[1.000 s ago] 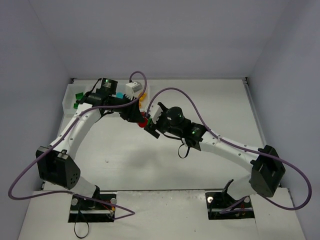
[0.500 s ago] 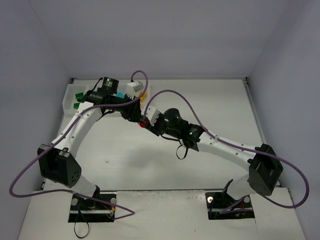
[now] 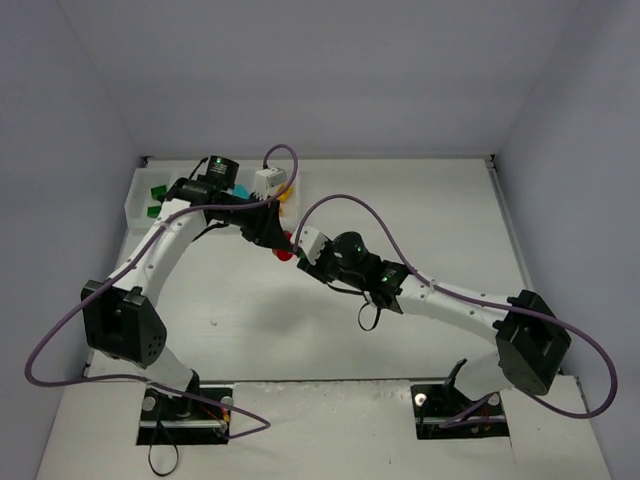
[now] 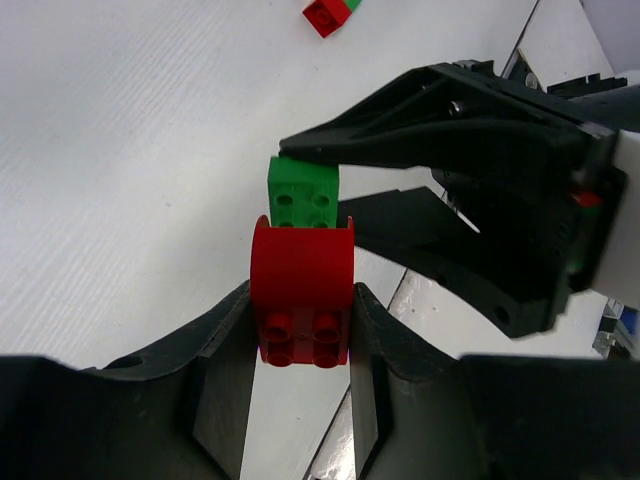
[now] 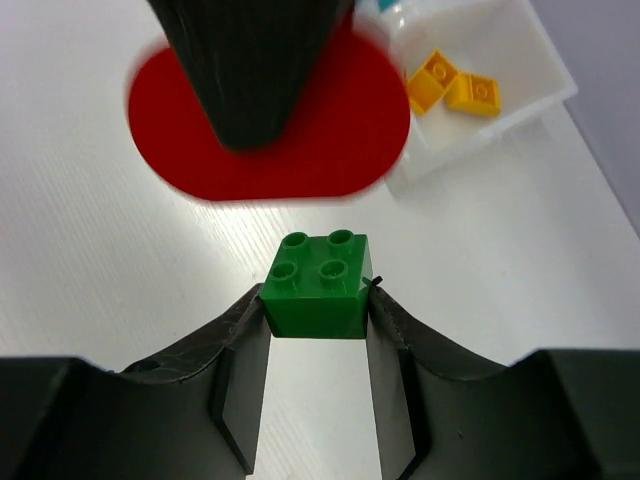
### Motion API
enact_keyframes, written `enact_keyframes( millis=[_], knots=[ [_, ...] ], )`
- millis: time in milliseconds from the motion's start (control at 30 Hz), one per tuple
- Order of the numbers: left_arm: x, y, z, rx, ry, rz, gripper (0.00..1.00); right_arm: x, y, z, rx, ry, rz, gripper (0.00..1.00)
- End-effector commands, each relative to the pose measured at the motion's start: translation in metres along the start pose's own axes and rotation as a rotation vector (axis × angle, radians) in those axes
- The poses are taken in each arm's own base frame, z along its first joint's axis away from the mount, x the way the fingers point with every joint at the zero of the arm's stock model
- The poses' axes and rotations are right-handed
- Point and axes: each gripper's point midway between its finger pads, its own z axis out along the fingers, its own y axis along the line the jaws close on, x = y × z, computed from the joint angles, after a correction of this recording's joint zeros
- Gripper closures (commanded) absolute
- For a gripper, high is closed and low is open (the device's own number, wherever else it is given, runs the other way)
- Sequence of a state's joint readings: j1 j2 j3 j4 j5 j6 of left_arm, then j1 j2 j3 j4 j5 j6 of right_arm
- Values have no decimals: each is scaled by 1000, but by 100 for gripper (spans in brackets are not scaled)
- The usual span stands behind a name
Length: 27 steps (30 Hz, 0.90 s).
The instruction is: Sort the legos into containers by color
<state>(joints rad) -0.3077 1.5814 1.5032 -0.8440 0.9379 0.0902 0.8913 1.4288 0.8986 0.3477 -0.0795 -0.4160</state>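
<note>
Next, my left gripper carries the red brick to the left in the top view, over to the container's section beside the green legos, apart from green.
In the left wrist view my left gripper (image 4: 300,305) is shut on a red rounded brick (image 4: 300,280). Just beyond it is a green brick (image 4: 303,195), pinched by the black fingers (image 4: 420,130) of my right gripper. The right wrist view shows my right gripper (image 5: 318,300) shut on that green brick (image 5: 318,285), studs up, with a small gap to the blurred red brick (image 5: 330,140). From above, both grippers meet over the table at the red brick (image 3: 287,251). The containers are a white tray (image 3: 135,205) at the back left, holding green legos (image 3: 157,190).
Two yellow bricks (image 5: 455,85) lie in the tray compartment (image 5: 520,70) nearest the grippers. A loose red-and-green lego (image 4: 325,12) lies on the table beyond the grippers. Purple cables loop above both arms.
My right gripper's jaws have shut on the green brick, and the right wrist has drawn slightly toward the near side. The left gripper has kept its hold on the red brick.
</note>
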Motion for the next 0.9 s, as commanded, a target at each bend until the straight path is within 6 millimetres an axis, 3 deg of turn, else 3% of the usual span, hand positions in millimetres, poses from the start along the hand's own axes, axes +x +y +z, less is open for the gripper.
enact_keyframes(
  millis=[0,200,333,467,500,567,600,633,700,733,767,867],
  knots=[
    [-19,-16,-23,31,-64,69,100,-14,-21,-11,112,-67,23,100],
    [-19,-1,-34,-39,-76,42,100,12,-27,-13,159,-6,44,100],
    [-29,62,-62,-358,-136,-50,100,15,-28,-13,151,-8,80,100],
    [-43,148,-136,-746,-338,-236,100,14,-27,-17,152,-13,106,100],
    [-51,165,-157,-814,-410,-259,93,13,-27,-20,153,-17,120,100],
    [-59,194,-183,-926,-473,-276,91,11,-27,-25,157,-28,140,100],
    [-62,202,-188,-946,-484,-278,91,12,-26,-26,154,-28,144,100],
    [-57,223,-188,-982,-463,-310,91,13,-25,-27,153,-27,149,100],
    [-70,238,-196,-1018,-479,-308,91,13,-23,-30,146,-30,159,100],
    [-64,260,-193,-1051,-451,-339,91,11,-24,-31,148,-36,162,100],
    [-74,265,-199,-1066,-469,-330,91,11,-24,-32,148,-35,166,100],
    [-74,294,-191,-1081,-441,-351,91,6,-26,-35,152,-44,173,100]
  ],
)
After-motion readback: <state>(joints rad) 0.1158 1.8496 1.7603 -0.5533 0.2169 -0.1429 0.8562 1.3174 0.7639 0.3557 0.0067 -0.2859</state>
